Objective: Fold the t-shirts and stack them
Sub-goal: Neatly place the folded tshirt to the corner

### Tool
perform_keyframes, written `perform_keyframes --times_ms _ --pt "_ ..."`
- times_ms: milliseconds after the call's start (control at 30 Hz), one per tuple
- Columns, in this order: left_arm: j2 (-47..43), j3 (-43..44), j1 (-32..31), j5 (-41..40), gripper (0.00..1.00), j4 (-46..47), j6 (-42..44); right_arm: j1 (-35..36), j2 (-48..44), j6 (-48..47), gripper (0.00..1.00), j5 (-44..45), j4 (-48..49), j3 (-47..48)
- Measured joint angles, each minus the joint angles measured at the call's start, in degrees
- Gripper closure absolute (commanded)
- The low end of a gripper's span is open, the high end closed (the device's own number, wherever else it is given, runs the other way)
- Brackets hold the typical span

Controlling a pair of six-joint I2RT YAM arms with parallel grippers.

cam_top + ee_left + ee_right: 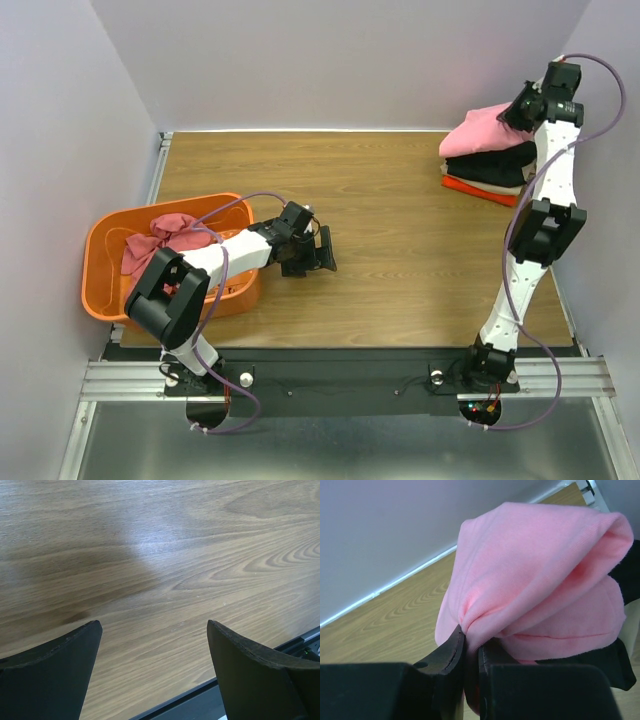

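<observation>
The pink t-shirt leaves the near side of the black t-shirt bare, so I will move my right gripper back and down toward that side, then let go of the pink t-shirt's bunched edge.
A folded light pink t-shirt (478, 133) lies on top of a stack at the back right, over a black t-shirt (495, 163), a beige one and a red-orange one (478, 188). My right gripper (516, 110) is shut on a pinch of the pink t-shirt (535, 580) at the stack's right side. A darker rose t-shirt (158, 240) lies crumpled in the orange basket (100, 262). My left gripper (322, 252) hangs open over bare wood right of the basket, its fingers (60, 670) wide apart with nothing between them.
The wooden table (400, 260) is walled at the back and sides. The table's front edge with a dark rail (200, 705) shows just below my left fingers. The right arm stands tall along the right edge.
</observation>
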Motion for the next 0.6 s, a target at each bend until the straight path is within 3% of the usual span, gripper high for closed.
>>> perform_keyframes --times_ms 400,600 --pt "0.00 0.00 0.00 0.09 0.02 0.00 -0.15 -1.57 -0.02 -3.67 1.00 -1.42 1.07 -4.13" --pt "-0.52 0.00 0.00 -0.24 0.02 -0.37 -0.44 -1.81 0.00 -7.17 0.98 3.69 0.87 -8.50"
